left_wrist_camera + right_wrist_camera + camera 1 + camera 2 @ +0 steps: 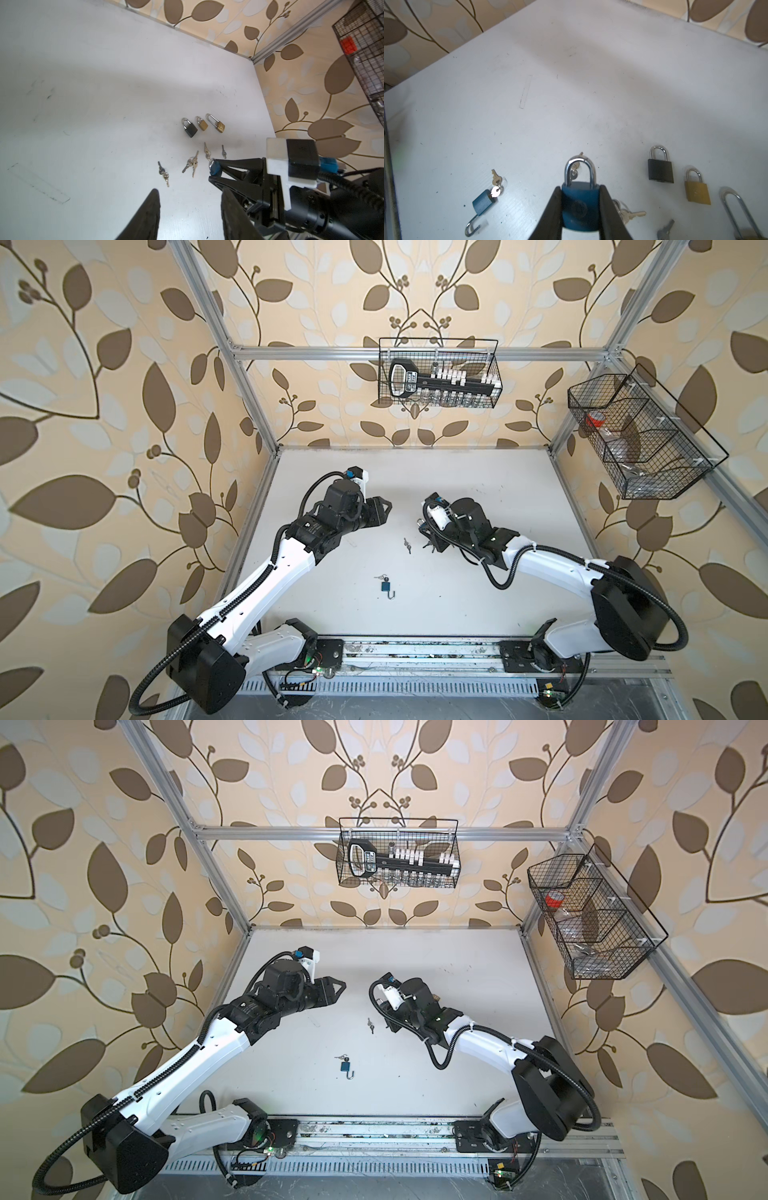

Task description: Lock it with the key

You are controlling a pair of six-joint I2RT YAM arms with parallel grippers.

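The lock's shackle is already shut, so my right gripper should next reach out and down to the bare spot by the black padlock and let the lock go.
My right gripper (580,189) is shut on the body of a blue padlock (580,205) whose steel shackle is closed; the left wrist view shows this lock (215,167) held just above the table. A smaller blue padlock (482,202) lies on the table with its shackle swung open and a key (496,187) at its keyhole end; it shows in both top views (385,587) (345,1067). My left gripper (190,193) hovers open and empty over the table (384,508), left of the right gripper (430,541).
A black padlock (660,170), a brass padlock (697,192) and a long-shackle brass padlock (220,126) lie in a row. Several loose key pairs (192,164) (163,173) (407,545) lie near them. Wire baskets (438,373) (640,435) hang on the frame.
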